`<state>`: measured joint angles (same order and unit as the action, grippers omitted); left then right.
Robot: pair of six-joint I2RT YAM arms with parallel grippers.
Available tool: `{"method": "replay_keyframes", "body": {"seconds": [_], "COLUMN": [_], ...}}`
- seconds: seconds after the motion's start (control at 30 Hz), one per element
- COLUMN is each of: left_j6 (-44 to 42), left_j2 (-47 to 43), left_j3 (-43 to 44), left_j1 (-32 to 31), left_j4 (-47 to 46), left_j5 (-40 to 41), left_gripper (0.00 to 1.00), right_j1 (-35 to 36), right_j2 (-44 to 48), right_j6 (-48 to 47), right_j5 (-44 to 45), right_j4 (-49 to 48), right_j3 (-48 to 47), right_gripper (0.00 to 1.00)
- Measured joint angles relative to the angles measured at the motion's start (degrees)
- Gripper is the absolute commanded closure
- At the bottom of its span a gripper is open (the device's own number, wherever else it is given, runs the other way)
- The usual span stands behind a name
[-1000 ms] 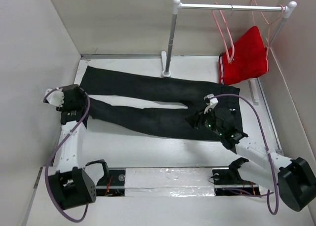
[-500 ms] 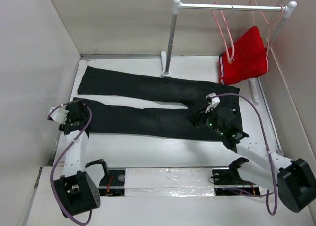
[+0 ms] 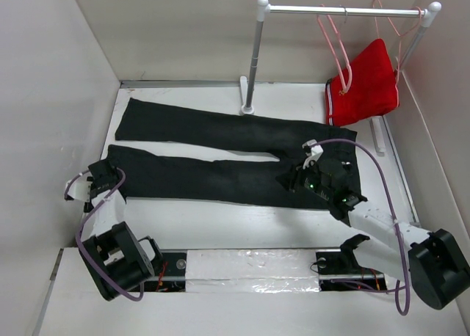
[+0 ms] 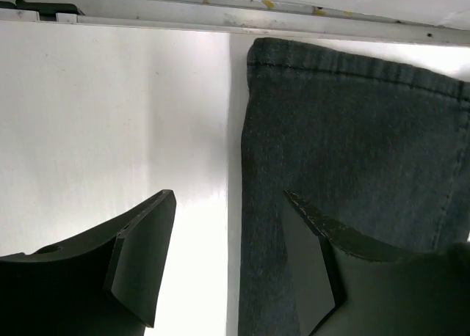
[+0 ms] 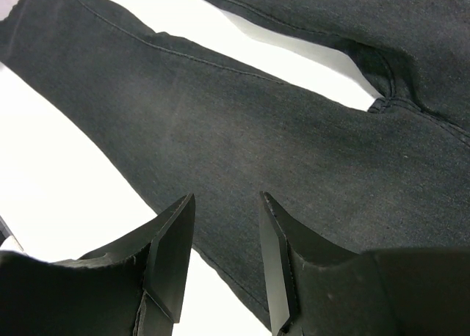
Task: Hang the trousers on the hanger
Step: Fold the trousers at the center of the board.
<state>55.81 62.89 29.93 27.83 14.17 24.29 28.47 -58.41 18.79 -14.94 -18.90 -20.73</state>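
Next, my left gripper moves down onto the side edge of the near trouser leg at the cuff.
The black trousers (image 3: 235, 156) lie flat on the table, legs pointing left, waistband at the right. My left gripper (image 3: 99, 180) is open at the near leg's cuff. In the left wrist view the left gripper (image 4: 229, 204) straddles the side edge of the trousers (image 4: 352, 123), one finger over bare table, the other over denim. My right gripper (image 3: 291, 179) is open low over the near thigh. In the right wrist view the right gripper (image 5: 228, 204) hangs above the lower edge of the trousers (image 5: 294, 130), holding nothing. The thin pale-pink hanger (image 3: 335, 46) hangs bare on the rail.
A white clothes rack stands at the back, with a post (image 3: 253, 57) and a rail (image 3: 301, 9). Red shorts (image 3: 365, 83) hang from a second pink hanger (image 3: 396, 28) at the right end. Walls enclose the table (image 3: 220, 226) on the left, back and right.
My left gripper has come down and toward the near side, still at the near leg's end, and the cuff now lies flat. The right gripper has barely moved.
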Motion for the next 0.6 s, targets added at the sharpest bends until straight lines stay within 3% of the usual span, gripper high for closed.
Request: {"method": "replay_keyframes", "body": {"seconds": [0.13,0.43,0.57,0.6], "left_j6": [0.1,0.5,0.5,0.5], "left_j2": [4.4,11.0,13.1,13.5], "left_j3": [0.5,1.7,2.3,2.4], "left_j1": [0.4,1.0,1.1,1.1], "left_j4": [-1.3,-4.9,-7.4,-7.8], "left_j5": [-0.1,0.0,0.2,0.2], "left_gripper": [0.44,0.55,0.82,0.85], "right_j1": [0.0,-0.3,-0.7,-0.7], "right_j2": [0.3,3.7,5.3,5.6], "right_j6": [0.0,-0.2,-0.2,-0.2], "right_j5": [-0.2,0.2,1.0,1.1], "right_j4": [0.0,0.5,1.0,1.0], "right_j3": [0.0,0.0,0.0,0.0], "right_gripper": [0.54,0.55,0.55,0.55]}}
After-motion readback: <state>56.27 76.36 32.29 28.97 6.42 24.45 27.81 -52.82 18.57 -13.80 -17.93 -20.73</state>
